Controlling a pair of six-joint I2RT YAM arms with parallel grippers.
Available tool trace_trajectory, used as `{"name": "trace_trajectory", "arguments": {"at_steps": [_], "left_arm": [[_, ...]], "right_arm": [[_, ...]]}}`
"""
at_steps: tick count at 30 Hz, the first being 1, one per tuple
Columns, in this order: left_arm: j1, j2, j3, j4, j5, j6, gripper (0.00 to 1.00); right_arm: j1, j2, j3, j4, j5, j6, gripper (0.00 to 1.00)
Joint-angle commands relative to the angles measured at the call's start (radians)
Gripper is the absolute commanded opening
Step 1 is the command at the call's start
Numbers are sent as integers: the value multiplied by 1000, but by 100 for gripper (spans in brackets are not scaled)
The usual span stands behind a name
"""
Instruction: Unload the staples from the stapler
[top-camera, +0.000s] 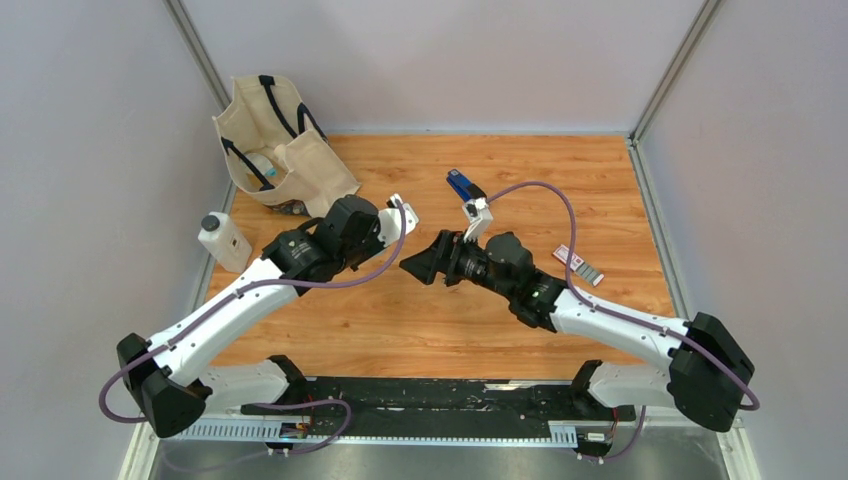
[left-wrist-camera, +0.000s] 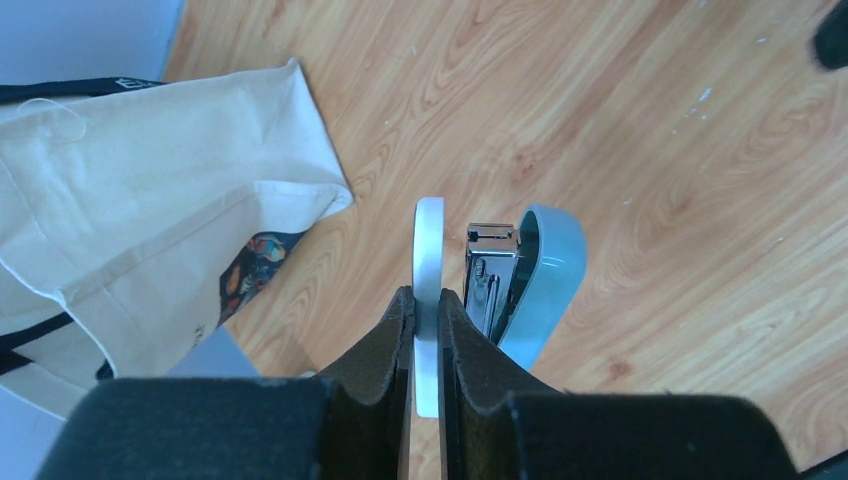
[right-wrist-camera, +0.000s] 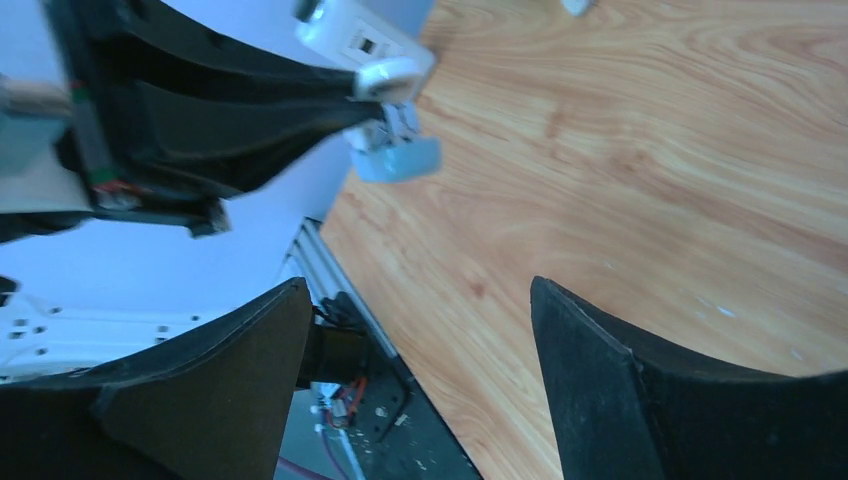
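The robot's right gripper should first go to the left in the top view to the stapler, so that it can close across the light-blue cover's end (left-wrist-camera: 556, 240).
My left gripper (left-wrist-camera: 427, 292) is shut on the thin white base plate of the stapler (left-wrist-camera: 430, 250), which it holds above the wooden table. The stapler's light-blue top cover (left-wrist-camera: 548, 265) is swung away from the base, and the silver metal magazine (left-wrist-camera: 492, 268) lies bare between them. The staples are hidden; I cannot see inside the magazine. My right gripper (right-wrist-camera: 418, 284) is open with nothing between its fingers. It hovers just right of the left one (top-camera: 412, 266). From the right wrist the held stapler (right-wrist-camera: 398, 152) appears up and to the left, apart from my right fingers.
A cream canvas tote bag (top-camera: 275, 140) lies at the back left, with a white bottle (top-camera: 223, 240) in front of it. A small blue object (top-camera: 460, 185) sits at mid-back. A red-and-white box (top-camera: 578, 263) lies to the right. A black rail (top-camera: 430, 400) runs along the near edge.
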Motion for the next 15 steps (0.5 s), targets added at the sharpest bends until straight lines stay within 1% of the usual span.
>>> {"name": "trace_trajectory", "arguments": {"at_steps": [1, 7, 11, 15], "left_arm": [[-12, -58, -7, 35, 36, -95, 0], [-13, -76, 30, -11, 114, -176, 0], [-13, -76, 47, -39, 163, -201, 0], [-13, -85, 48, -53, 175, -213, 0]], "right_arm": [[-1, 47, 57, 196, -127, 48, 82], [2, 93, 80, 226, -170, 47, 77], [11, 143, 126, 200, -161, 22, 75], [22, 191, 166, 178, -144, 7, 72]]}}
